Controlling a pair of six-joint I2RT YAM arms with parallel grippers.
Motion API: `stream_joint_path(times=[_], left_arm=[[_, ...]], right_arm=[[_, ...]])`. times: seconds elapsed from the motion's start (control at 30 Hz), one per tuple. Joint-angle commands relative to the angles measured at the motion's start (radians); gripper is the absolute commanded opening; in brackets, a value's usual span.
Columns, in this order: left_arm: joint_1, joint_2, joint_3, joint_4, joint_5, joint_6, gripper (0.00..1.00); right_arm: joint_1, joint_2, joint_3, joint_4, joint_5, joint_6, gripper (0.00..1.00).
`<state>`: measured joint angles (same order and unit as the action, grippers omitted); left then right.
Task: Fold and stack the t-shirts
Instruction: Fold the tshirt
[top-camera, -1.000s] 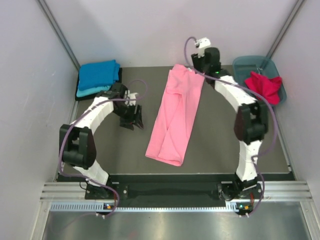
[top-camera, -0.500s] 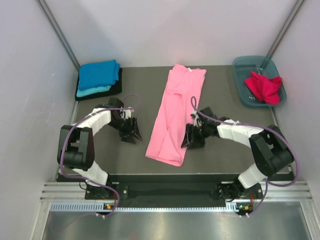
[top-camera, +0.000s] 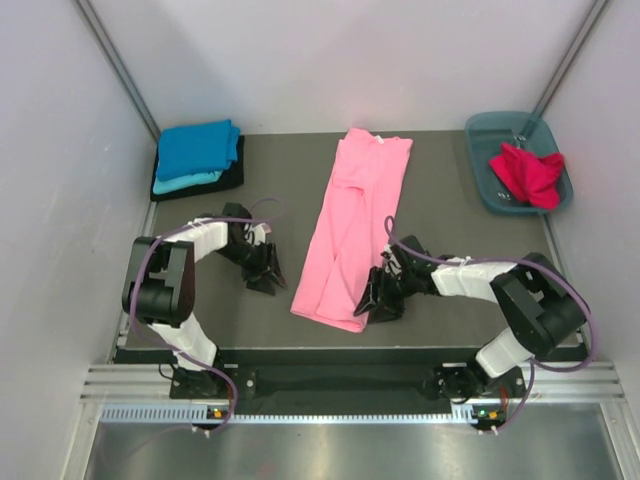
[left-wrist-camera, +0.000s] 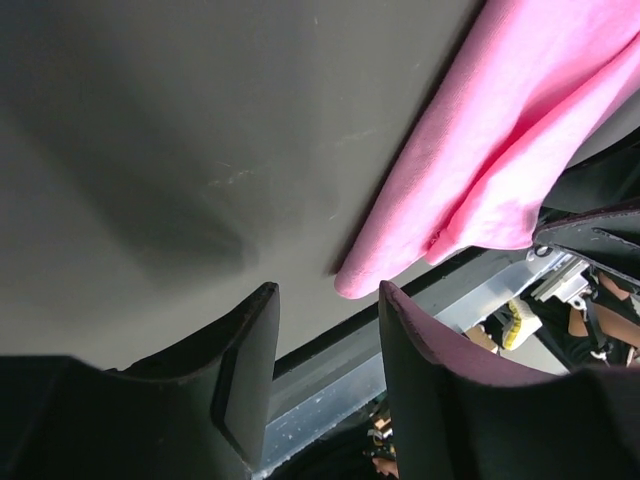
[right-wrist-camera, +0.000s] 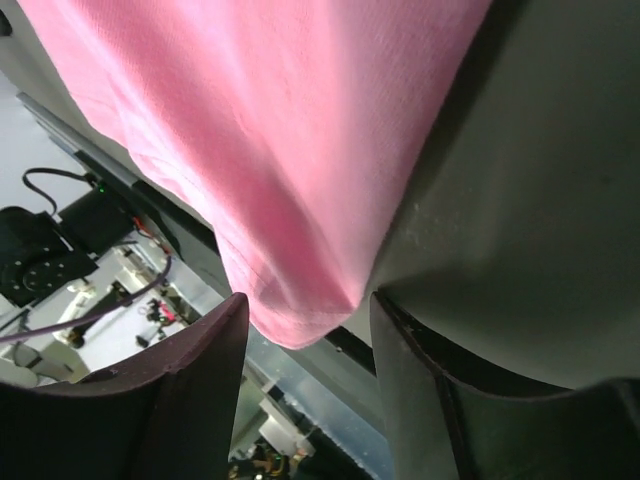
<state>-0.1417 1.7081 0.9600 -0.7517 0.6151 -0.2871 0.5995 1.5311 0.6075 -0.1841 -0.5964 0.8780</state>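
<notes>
The right gripper stays low next, edges onto the pink t-shirt's near corner (top-camera: 359, 320) (right-wrist-camera: 316, 318) and closes on the hem there, as the t-shirt already reaches between its open fingers.
A light pink t-shirt (top-camera: 355, 215), folded into a long strip, lies down the middle of the table. My left gripper (top-camera: 268, 280) is low over the mat, left of the shirt's near end. In the left wrist view it (left-wrist-camera: 328, 305) is open and empty, with the pink corner (left-wrist-camera: 470, 170) just ahead of it. My right gripper (top-camera: 376, 298) is at the shirt's near right corner. It (right-wrist-camera: 305, 315) is open, with the pink hem (right-wrist-camera: 290, 300) reaching the gap between its tips. Blue, turquoise and black t-shirts (top-camera: 197, 150) are stacked folded at the back left. A crimson t-shirt (top-camera: 527, 172) lies crumpled in the tub.
The blue-grey plastic tub (top-camera: 483, 190) stands at the back right corner. White walls close in both sides and the back. The table's near edge and a metal rail (top-camera: 350, 380) run just beyond the shirt's near end.
My right arm has swung from the shirt's far end down to its near right corner. The left gripper has shifted a little toward me, and its jaws have narrowed.
</notes>
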Motion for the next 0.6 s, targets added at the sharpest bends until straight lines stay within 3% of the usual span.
stream_joint_path(times=[0.0,0.2,0.57], left_arm=[[-0.010,0.013,0.003,0.029,0.037,-0.004,0.49],[-0.039,0.028,-0.014,0.048,0.063,-0.015,0.48],[-0.064,0.054,-0.012,0.041,0.087,-0.021,0.46]], right_arm=[[0.006,0.057,0.001,0.055,0.058,0.035,0.53],[0.020,0.113,0.051,0.002,0.084,0.027,0.50],[0.022,0.008,0.029,-0.176,0.156,-0.020,0.57]])
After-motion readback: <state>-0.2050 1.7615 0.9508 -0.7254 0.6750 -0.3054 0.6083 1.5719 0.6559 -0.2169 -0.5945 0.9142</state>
